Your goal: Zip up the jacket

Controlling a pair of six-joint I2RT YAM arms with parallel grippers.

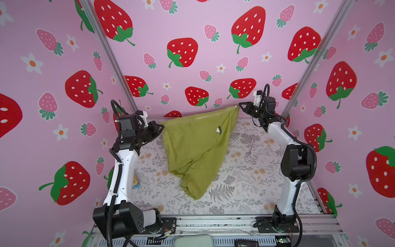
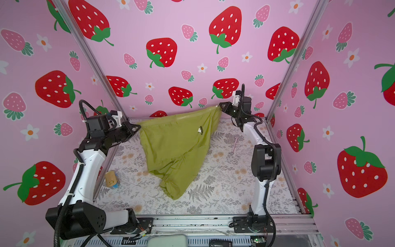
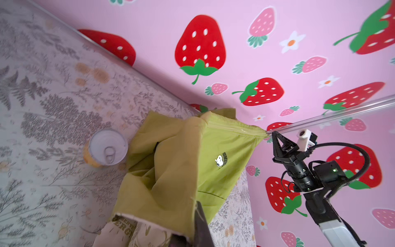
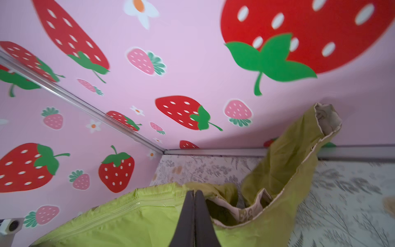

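Note:
My right gripper moves down toward the tabletop near the wrench's far end next and releases the jacket's other end from a little above the table, since it is still raised above its resting folds.
The olive-green jacket [image 1: 196, 147] [image 2: 175, 147] hangs stretched between both grippers, and its lower folds rest on the flowered table. My left gripper [image 1: 162, 127] [image 2: 139, 127] is shut on the jacket's left end. In the left wrist view its dark fingertips [image 3: 199, 222] pinch the green fabric [image 3: 181, 162] next to cream printed lining. My right gripper [image 1: 239, 105] [image 2: 219, 105] [image 3: 271, 133] is raised near the back wall and shut on the jacket's other end, where the zipper [image 3: 235, 129] ends. In the right wrist view its fingers [image 4: 201, 213] press together over the fabric beside the zipper [image 4: 119, 208].
A metal wrench [image 1: 250, 145] [image 2: 234, 145] lies on the table to the right of the jacket. A tin can [image 2: 111, 179] [image 3: 108, 147] stands by the left arm. Strawberry-print walls close in three sides. An aluminium rail [image 1: 213, 222] runs along the front.

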